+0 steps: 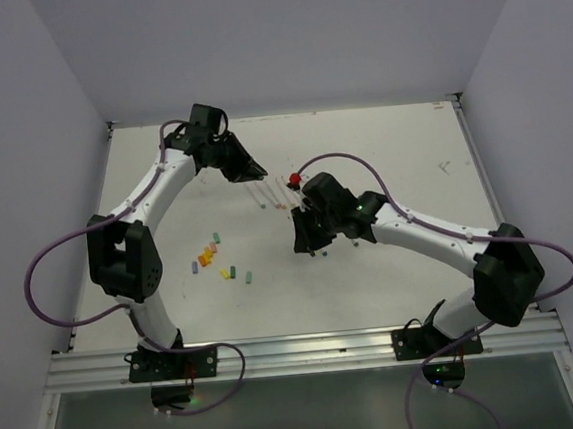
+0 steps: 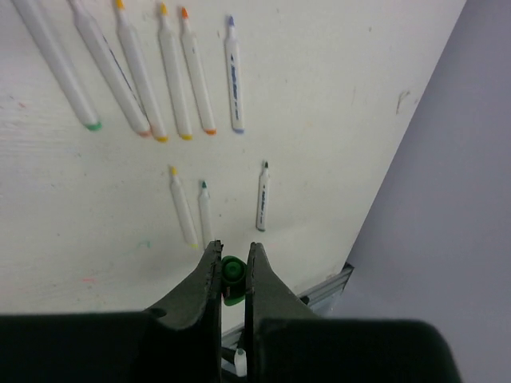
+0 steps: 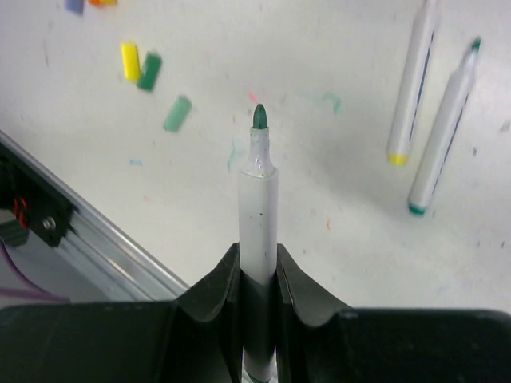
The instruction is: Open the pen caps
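My right gripper should next swing to the right in the top view past the nearer pens (image 1: pixel 270 198) and then go down to open table, because my pen's green tip is bare.
My left gripper (image 2: pixel 233 249) is shut on a small green pen cap (image 2: pixel 232 273), held above the table. In the top view this gripper (image 1: pixel 259 173) hangs at the back, over a row of white pens (image 1: pixel 270 198). My right gripper (image 3: pixel 259 251) is shut on the barrel of a white pen (image 3: pixel 259 199) whose dark green tip (image 3: pixel 259 117) is bare and points away from the wrist. That gripper (image 1: pixel 302 245) sits mid-table. Loose pen caps (image 1: pixel 210 253) in several colours lie left of it.
Several uncapped pens (image 2: pixel 172 72) lie side by side under the left wrist, and three shorter ones (image 2: pixel 204 209) nearer. Two pens (image 3: pixel 444 128) lie right of the right gripper. A small red part (image 1: pixel 295 180) sits on the right arm's wrist. The metal rail (image 1: pixel 308 348) edges the table's front.
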You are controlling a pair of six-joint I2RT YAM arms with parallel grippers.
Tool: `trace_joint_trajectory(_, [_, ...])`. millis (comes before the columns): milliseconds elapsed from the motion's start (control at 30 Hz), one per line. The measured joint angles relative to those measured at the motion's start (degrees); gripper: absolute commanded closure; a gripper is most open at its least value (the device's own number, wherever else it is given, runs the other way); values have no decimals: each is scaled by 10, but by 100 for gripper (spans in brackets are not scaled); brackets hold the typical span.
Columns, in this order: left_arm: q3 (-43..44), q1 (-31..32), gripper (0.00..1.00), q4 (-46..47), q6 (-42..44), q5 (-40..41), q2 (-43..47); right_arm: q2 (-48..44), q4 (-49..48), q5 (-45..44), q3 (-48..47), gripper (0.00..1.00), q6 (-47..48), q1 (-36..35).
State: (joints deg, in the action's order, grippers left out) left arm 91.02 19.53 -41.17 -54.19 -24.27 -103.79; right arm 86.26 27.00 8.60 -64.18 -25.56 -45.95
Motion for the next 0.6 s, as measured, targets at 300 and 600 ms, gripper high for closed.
trace_joint_trajectory(300, [11,-27,100,-2,37,47,-1,-57,75,-18,19,100,-11,22])
trace_joint_trajectory(600, [-150,80,100,9,115,61,71,16,106,-5,-46,100,41,292])
